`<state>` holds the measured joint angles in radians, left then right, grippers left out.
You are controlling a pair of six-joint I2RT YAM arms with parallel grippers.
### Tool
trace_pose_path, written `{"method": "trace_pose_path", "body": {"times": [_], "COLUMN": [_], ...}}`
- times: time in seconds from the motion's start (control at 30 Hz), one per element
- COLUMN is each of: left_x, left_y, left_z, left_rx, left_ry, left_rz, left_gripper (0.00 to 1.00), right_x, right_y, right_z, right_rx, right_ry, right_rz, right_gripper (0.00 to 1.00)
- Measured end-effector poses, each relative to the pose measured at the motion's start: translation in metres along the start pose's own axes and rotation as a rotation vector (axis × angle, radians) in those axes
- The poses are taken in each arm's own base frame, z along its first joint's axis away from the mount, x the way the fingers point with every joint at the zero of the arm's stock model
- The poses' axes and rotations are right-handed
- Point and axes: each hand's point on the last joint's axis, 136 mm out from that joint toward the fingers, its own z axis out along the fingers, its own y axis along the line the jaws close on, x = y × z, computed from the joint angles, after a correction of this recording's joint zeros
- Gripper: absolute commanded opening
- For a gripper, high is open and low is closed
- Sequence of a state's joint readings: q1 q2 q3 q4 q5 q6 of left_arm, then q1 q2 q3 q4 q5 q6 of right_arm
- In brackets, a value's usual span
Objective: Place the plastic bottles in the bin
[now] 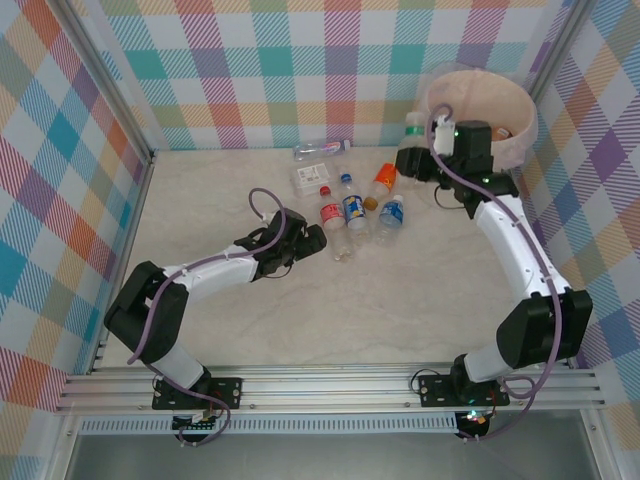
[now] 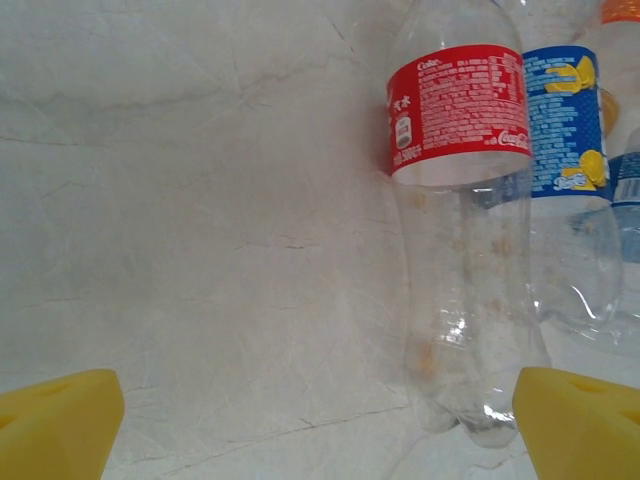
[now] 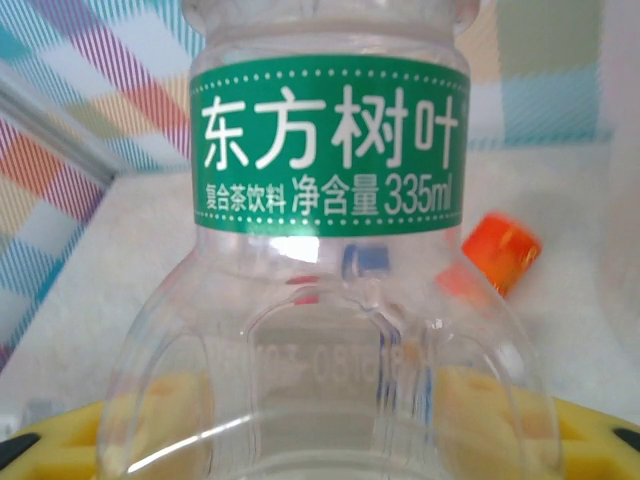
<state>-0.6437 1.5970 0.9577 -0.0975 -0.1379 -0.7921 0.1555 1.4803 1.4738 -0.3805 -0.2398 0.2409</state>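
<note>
My right gripper should next lift the bottle outward across the bin's rim, then release it inside.
My right gripper (image 1: pixel 418 165) is shut on a clear plastic bottle (image 1: pixel 411 135) with a green label (image 3: pixel 330 150). It holds the bottle upright, off the table and just left of the bin (image 1: pixel 520 118), and its yellow pads (image 3: pixel 150 420) press both sides of the bottle. My left gripper (image 1: pixel 312 240) is open and low over the table. A red-labelled bottle (image 2: pixel 455 110) lies just inside its right fingertip (image 2: pixel 585 425), with a blue-labelled bottle (image 2: pixel 565 130) beside it. Several more bottles (image 1: pixel 352 208) lie mid-table.
An orange-capped bottle (image 1: pixel 383 178) lies near the held one. A clear bottle (image 1: pixel 322 150) and a clear plastic box with a white label (image 1: pixel 310 178) lie toward the back wall. Checked walls close in the table on three sides. Bare tabletop (image 1: pixel 200 210) stretches to the left.
</note>
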Motion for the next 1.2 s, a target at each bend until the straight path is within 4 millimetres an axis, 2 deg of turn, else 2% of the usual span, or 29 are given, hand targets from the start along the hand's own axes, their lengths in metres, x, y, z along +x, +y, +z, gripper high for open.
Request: {"method": "trace_pose_path", "body": {"times": [0.1, 0.23, 0.33, 0.4, 0.6, 0.77, 0.83, 1.03, 1.2], "left_x": [0.000, -0.001, -0.003, -0.004, -0.008, -0.008, -0.007, -0.003, 0.002], "left_y": [-0.005, -0.008, -0.010, -0.011, -0.014, -0.015, -0.016, -0.028, -0.035], "left_z": [-0.001, -0.002, -0.004, -0.007, -0.014, -0.015, -0.015, -0.016, -0.014], "left_rx": [0.022, 0.036, 0.043, 0.049, 0.066, 0.071, 0.076, 0.136, 0.158], "left_ry": [0.002, 0.003, -0.003, -0.007, -0.021, -0.020, -0.014, 0.014, 0.039], "left_rz": [0.003, 0.011, 0.018, 0.021, 0.041, 0.048, 0.049, 0.074, 0.104], "left_gripper": [1.00, 1.00, 1.00, 1.00, 1.00, 1.00, 1.00, 1.00, 1.00], "right_x": [-0.043, -0.098, -0.123, -0.131, -0.140, -0.143, -0.142, -0.133, -0.129], "right_y": [-0.005, -0.025, -0.051, -0.070, -0.126, -0.153, -0.157, -0.153, -0.141], "right_z": [-0.013, -0.021, -0.015, -0.009, 0.013, 0.027, 0.033, 0.057, 0.064], "right_rx": [0.041, 0.108, 0.173, 0.213, 0.334, 0.383, 0.383, 0.297, 0.216], "right_ry": [-0.104, -0.221, -0.261, -0.263, -0.228, -0.193, -0.179, -0.124, -0.098], "right_rz": [0.002, 0.021, 0.050, 0.071, 0.119, 0.115, 0.113, 0.117, 0.129], "right_gripper": [0.49, 0.49, 0.49, 0.49, 0.51, 0.54, 0.57, 0.85, 0.90]}}
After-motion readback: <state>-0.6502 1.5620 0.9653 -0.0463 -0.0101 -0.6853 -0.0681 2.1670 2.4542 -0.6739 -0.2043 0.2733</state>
